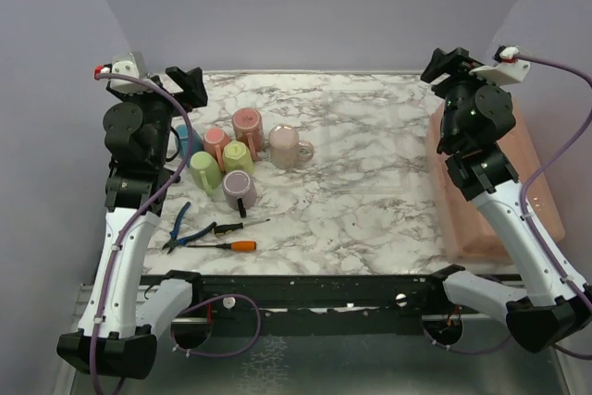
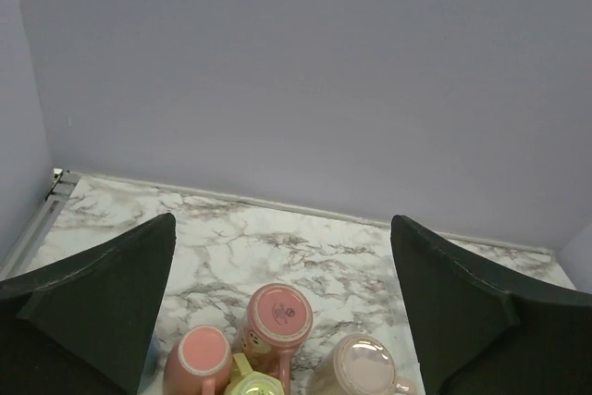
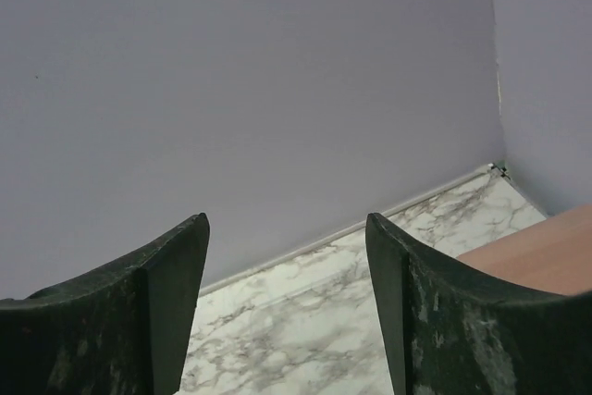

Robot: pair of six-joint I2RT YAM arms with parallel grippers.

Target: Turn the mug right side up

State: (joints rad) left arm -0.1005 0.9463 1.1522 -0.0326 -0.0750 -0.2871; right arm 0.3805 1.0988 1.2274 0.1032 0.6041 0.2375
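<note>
The purple mug's near-side handle (image 1: pixel 242 207) sticks out away from the crowded mugs, so my left gripper needs to tip its fingers downward and move back and down onto it next.
Several mugs stand close together at the left middle of the marble table (image 1: pixel 370 164). A salmon mug (image 1: pixel 248 124) is upside down; its stamped base shows in the left wrist view (image 2: pixel 279 314). Around it are a small pink mug (image 1: pixel 216 141), a pale pink mug (image 1: pixel 285 145), a yellow-green mug (image 1: pixel 238 156), a green mug (image 1: pixel 205 172), a purple mug (image 1: pixel 240 190) and a blue mug (image 1: pixel 185 141) half hidden by the left arm. My left gripper (image 1: pixel 190 86) (image 2: pixel 283 219) is open, raised behind the cluster. My right gripper (image 1: pixel 444 64) (image 3: pixel 285 219) is open and empty, high at the far right.
Blue-handled pliers (image 1: pixel 178 227), a black screwdriver (image 1: pixel 236 226) and an orange-handled screwdriver (image 1: pixel 236 246) lie near the front left edge. A salmon plastic bin (image 1: pixel 490 201) lies along the right edge under the right arm. Purple walls close in the back and sides.
</note>
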